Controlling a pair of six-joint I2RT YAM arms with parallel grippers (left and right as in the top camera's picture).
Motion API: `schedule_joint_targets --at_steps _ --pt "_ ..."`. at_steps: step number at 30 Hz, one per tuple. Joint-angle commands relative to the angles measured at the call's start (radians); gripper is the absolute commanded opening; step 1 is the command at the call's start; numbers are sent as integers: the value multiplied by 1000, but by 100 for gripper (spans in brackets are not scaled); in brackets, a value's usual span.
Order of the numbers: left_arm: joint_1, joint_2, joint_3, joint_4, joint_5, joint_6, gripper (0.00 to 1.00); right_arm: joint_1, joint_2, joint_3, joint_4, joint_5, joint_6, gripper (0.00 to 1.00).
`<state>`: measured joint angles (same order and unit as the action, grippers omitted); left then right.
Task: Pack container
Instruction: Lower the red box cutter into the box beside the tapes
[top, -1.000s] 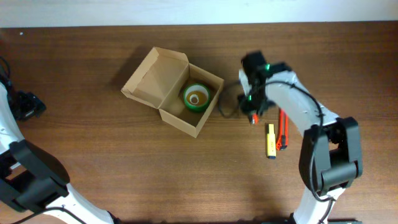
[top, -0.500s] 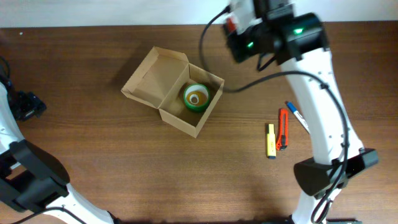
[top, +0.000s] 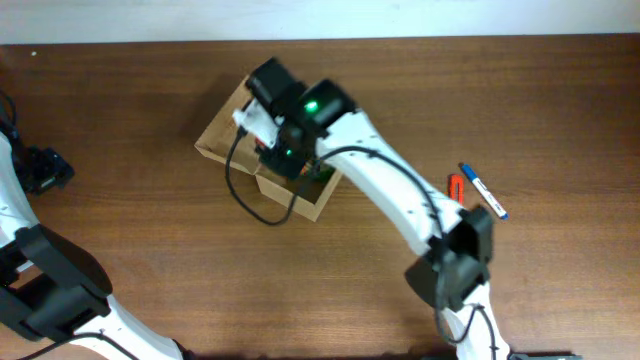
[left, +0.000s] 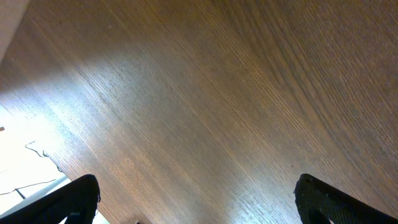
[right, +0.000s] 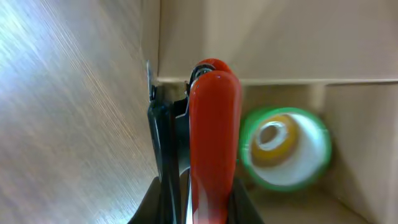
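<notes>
The tool goes toward the tape roll (top: 301, 189) in my right gripper next, then down and free, as it overhangs the box's edge. The box's bottom beside the tape roll lies below my gripper.
The container (top: 218, 135) is a tan cardboard box with its flap lid open to the left; its inner wall shows in the right wrist view (right: 280, 37). A green tape roll (right: 283, 146) lies inside it and is barely visible from overhead (top: 322, 172). My right gripper (top: 275, 140) hangs over the box, shut on a long red-and-black tool (right: 211, 124), which points over the box's edge beside the roll; its fingers (right: 199, 196) clamp the tool's sides. My left gripper (left: 199, 205) is open and empty above bare wood at the far left (top: 45, 168).
An orange cutter (top: 455, 187) and a blue-and-white pen (top: 483, 190) lie on the brown wooden table (top: 150, 270) to the right of the box. My right arm crosses from the bottom right to the box and hides part of the table there.
My right arm has swung from right of the box, up past the back edge, then left and down over the box, with the red tool. The left arm has not moved.
</notes>
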<state>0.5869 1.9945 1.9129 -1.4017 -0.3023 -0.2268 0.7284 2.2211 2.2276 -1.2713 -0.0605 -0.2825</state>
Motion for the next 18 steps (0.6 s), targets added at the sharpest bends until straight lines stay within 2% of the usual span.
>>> schedule_joint_targets --at_steps 1,8,18 --pt "5 -26 -5 0 -3 12 100 3 28 -16 19 55 41 3" --pt "5 -26 -5 0 -3 12 100 -30 44 -33 23 68 36 4" --pt "5 -26 -5 0 -3 12 100 -56 44 -160 57 41 -10 4"
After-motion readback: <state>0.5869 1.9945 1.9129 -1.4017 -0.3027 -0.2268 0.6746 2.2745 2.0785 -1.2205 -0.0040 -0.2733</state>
